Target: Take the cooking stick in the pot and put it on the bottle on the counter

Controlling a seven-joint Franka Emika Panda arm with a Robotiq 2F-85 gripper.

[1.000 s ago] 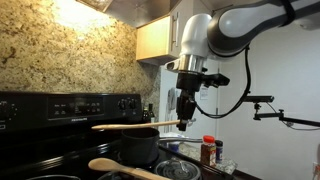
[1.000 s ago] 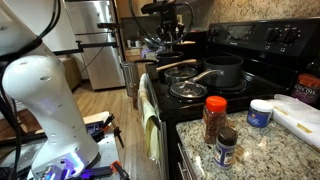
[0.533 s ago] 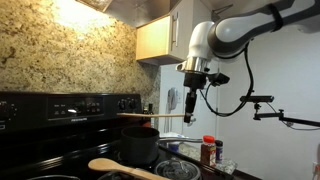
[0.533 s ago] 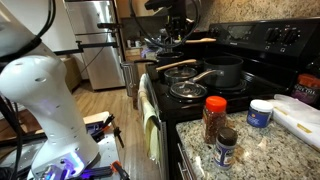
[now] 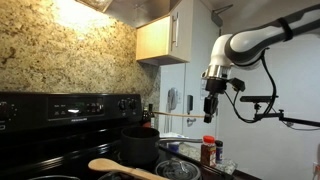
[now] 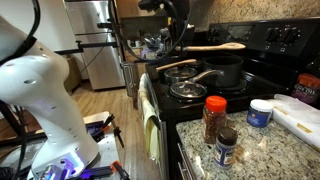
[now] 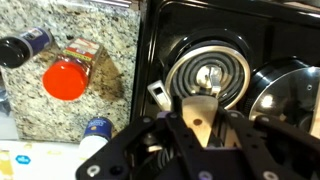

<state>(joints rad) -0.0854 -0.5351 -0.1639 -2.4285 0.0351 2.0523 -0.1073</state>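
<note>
The stick [image 6: 215,46] still points over the stove, and the bottle's red cap [image 6: 216,103] stands below my gripper's fingers. My gripper will next move down and turn to release the stick across the cap.
My gripper [image 5: 211,112] is shut on one end of the cooking stick [image 5: 178,118], a pale wooden rod held level in the air above the stove. In an exterior view the stick [image 6: 215,46] juts out from the gripper [image 6: 181,45] toward the black pot [image 6: 226,72]. The wrist view shows the jaws [image 7: 198,118] clamped on the stick's handle end [image 7: 197,108]. The red-capped bottle [image 5: 207,150] stands upright on the granite counter [image 6: 255,148], below and beside the gripper. It shows in both the other exterior view [image 6: 215,118] and the wrist view [image 7: 68,76].
A wooden spoon [image 5: 118,167] lies across the front of the stove. A glass lid [image 6: 188,90] covers a front pan. A dark-capped jar [image 6: 228,146] and a blue tub [image 6: 261,112] stand on the counter near the bottle. A coil burner [image 7: 207,74] lies under the gripper.
The gripper has carried the stick sideways, away from over the pot toward the counter side. The stick's far end has left the pot.
</note>
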